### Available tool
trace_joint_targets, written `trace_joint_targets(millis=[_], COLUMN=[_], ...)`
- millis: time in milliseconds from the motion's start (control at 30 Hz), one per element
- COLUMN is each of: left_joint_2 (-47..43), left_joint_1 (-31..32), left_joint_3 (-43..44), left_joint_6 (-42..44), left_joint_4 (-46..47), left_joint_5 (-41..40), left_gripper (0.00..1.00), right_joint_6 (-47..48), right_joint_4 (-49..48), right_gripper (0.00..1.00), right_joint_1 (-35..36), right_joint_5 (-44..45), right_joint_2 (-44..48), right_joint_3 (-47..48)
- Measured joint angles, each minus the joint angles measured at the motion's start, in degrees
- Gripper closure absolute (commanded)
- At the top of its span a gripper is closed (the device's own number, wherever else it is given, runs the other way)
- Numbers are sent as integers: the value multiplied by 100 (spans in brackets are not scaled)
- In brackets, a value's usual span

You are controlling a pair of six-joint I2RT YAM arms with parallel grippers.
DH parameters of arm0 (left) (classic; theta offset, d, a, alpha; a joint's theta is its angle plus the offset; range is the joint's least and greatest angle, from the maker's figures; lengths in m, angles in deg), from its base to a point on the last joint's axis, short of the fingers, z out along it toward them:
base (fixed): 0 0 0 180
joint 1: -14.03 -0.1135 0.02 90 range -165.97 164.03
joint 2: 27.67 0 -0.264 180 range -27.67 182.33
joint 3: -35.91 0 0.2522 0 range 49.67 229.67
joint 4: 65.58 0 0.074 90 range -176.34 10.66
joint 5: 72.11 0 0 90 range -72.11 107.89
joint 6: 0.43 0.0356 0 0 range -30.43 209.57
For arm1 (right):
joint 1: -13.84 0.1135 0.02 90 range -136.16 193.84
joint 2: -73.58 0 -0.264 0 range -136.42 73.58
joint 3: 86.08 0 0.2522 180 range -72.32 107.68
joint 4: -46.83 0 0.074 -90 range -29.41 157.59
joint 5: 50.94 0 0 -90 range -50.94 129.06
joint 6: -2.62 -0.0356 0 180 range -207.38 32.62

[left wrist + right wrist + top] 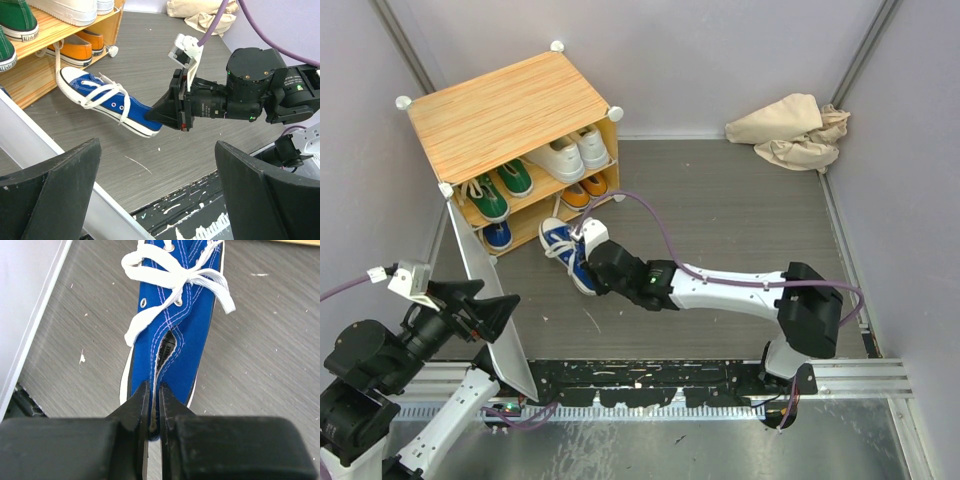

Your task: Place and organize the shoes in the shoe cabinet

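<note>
The gap beside the orange sneakers is free. My right gripper should push the sneaker outward into it, toe first, and let go of the heel.
The shoe cabinet [510,105] stands at the back left with its door [510,360] swung open toward me. White sneakers [570,152] and green sneakers [500,190] sit on the upper shelf. Orange sneakers [585,190] and one blue sneaker [497,235] sit on the lower level. My right gripper [154,390] is shut on the heel of the other blue sneaker [175,320]. It holds the sneaker low over the floor, toe pointing at the cabinet's lower opening [107,97]. My left gripper [157,150] is open and empty beside the door's outer edge.
A crumpled beige cloth [790,130] lies in the back right corner. Grey walls close in the left, back and right sides. The open door [30,135] stretches from the cabinet's front left corner to the metal rail [720,385] at the near edge.
</note>
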Motion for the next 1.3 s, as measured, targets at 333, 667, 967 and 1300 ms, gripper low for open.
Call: trace_joint_targets(millis=[333, 667, 967, 1300], left_joint_2=[-55, -85, -118, -118], left_joint_1=[0, 0, 2, 2], left_joint_3=[-37, -66, -177, -177], left_joint_6=[-70, -66, -50, 22], left_joint_4=[44, 61, 203, 190], left_joint_5=[0, -2, 13, 15], left_gripper=[2, 2, 2, 2], right_joint_6=[422, 450, 409, 402], right_joint_4=[-457, -933, -1296, -2004], right_gripper=[99, 99, 98, 28], right_joint_1=[-144, -590, -981, -977], right_joint_5=[278, -11, -424, -535], right_joint_2=[-1375, -2835, -4103, -4690], right_joint_3=[1054, 2455, 3897, 4430])
